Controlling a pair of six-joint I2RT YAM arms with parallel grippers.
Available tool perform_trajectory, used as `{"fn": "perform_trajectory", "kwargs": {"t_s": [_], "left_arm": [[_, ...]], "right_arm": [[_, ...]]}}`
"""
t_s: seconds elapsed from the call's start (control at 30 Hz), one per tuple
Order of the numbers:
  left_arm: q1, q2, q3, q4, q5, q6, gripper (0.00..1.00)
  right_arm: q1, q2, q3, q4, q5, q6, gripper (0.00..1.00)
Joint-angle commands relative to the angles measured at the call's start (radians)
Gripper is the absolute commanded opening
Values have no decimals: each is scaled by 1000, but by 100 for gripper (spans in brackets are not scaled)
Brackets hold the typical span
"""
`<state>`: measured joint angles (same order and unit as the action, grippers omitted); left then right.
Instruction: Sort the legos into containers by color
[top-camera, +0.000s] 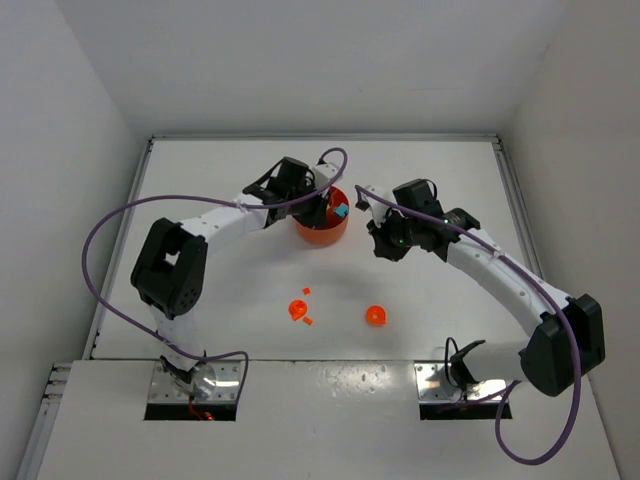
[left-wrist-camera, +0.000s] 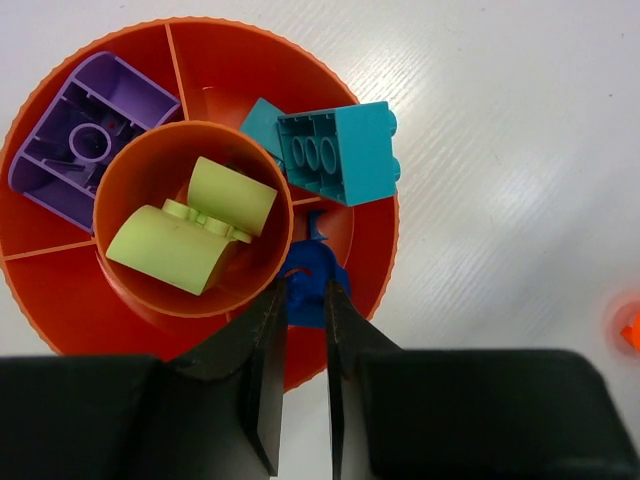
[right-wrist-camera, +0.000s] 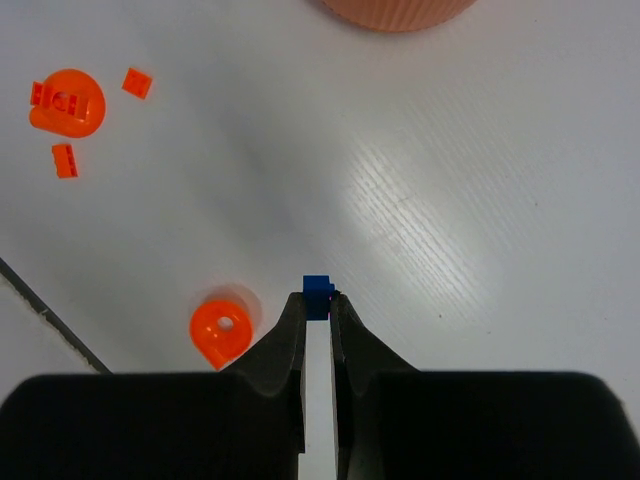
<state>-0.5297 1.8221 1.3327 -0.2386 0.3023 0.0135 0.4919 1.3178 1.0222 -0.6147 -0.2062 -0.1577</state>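
Note:
My right gripper should swing to the left in the top view next, over the dish's near section (top-camera: 327, 224) with blue pieces, and release the matching blue brick.
The orange dish (left-wrist-camera: 375, 245) holds a purple brick (left-wrist-camera: 85, 125) in one outer compartment, two lime green bricks (left-wrist-camera: 185, 230) in the middle cup and a cyan brick (left-wrist-camera: 335, 150) across the rim. My left gripper (left-wrist-camera: 306, 292) hangs over the dish's near compartment, shut on a blue brick (left-wrist-camera: 308, 275). To the right of the dish (top-camera: 320, 235), my right gripper (right-wrist-camera: 318, 303) is shut on a tiny blue brick (right-wrist-camera: 318, 287) above the table. Two round orange pieces (right-wrist-camera: 220, 330) (right-wrist-camera: 68, 102) lie on the table with small orange bits (right-wrist-camera: 137, 82).
In the top view the round orange pieces (top-camera: 298, 309) (top-camera: 376, 316) sit in front of the dish, between the two arms. White walls close in the table on three sides. Purple cables loop off both arms.

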Motion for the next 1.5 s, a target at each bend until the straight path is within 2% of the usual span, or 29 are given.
{"fn": "perform_trajectory", "kwargs": {"t_s": [0.0,0.3,0.47,0.53,0.6,0.7,0.83,0.87,1.07,1.2,1.47], "left_arm": [[-24,-24,30,18,-61,-12,22],[-64,-80,20,18,-106,6,33],[-64,-101,11,18,-140,6,46],[-64,-113,11,18,-140,6,46],[-64,-170,11,18,-149,16,36],[-53,-237,0,18,-149,16,36],[55,-360,-47,18,-82,-46,36],[110,-409,-76,18,-72,-56,36],[311,-569,-220,27,-12,-83,40],[402,-622,-283,-5,27,-109,42],[533,-633,-305,-28,129,-118,42]], "right_arm": [[-7,0,38,9,-35,9,0],[-7,0,38,9,-35,9,0],[-7,0,38,9,-35,9,0],[-7,0,38,9,-35,9,0],[-7,18,59,0,-44,0,0],[3,41,88,-11,-62,-9,0],[14,112,170,9,-88,-9,0],[14,151,194,21,-88,-9,0],[33,345,436,-26,-61,-9,0],[68,481,614,-91,-15,16,0],[131,601,699,-112,71,49,0]]}}
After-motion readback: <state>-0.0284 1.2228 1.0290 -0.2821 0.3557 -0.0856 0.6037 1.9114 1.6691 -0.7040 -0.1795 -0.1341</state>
